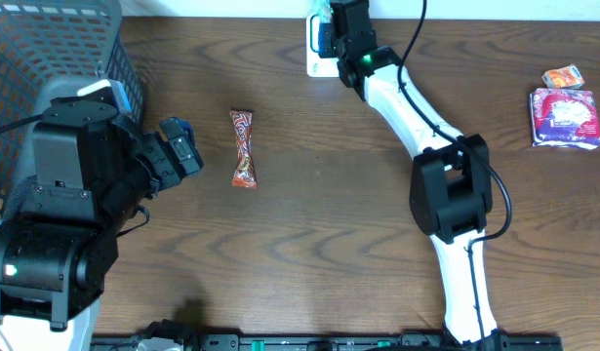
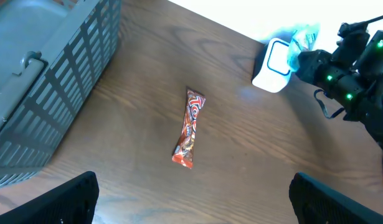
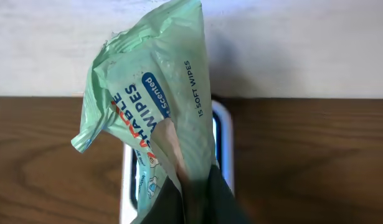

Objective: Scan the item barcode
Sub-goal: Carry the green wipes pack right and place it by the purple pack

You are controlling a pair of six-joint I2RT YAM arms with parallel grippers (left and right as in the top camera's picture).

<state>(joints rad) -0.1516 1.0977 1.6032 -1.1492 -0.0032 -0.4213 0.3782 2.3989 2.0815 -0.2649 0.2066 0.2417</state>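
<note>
My right gripper swings back, to the right in the overhead view, and down to release next, as bare wood lies by the purple-and-white packet's near edge (image 1: 560,150).
My right gripper (image 3: 197,202) is shut on a pale green pack of wipes (image 3: 154,93), pinching its lower edge. The pack hangs upright just over the white barcode scanner (image 3: 223,137) at the table's far edge. From overhead the pack (image 1: 321,14), scanner (image 1: 317,60) and right gripper (image 1: 340,37) sit together at the top centre. My left gripper (image 2: 194,202) is open with nothing between its fingers (image 2: 60,200). It hovers near a red candy bar (image 2: 190,129) lying flat on the wood (image 1: 243,148).
A grey plastic basket (image 1: 46,58) stands at the far left, beside the left arm. At the far right lie a purple-and-white packet (image 1: 566,117) and a small orange packet (image 1: 563,76). The right arm stretches diagonally across the table's middle right.
</note>
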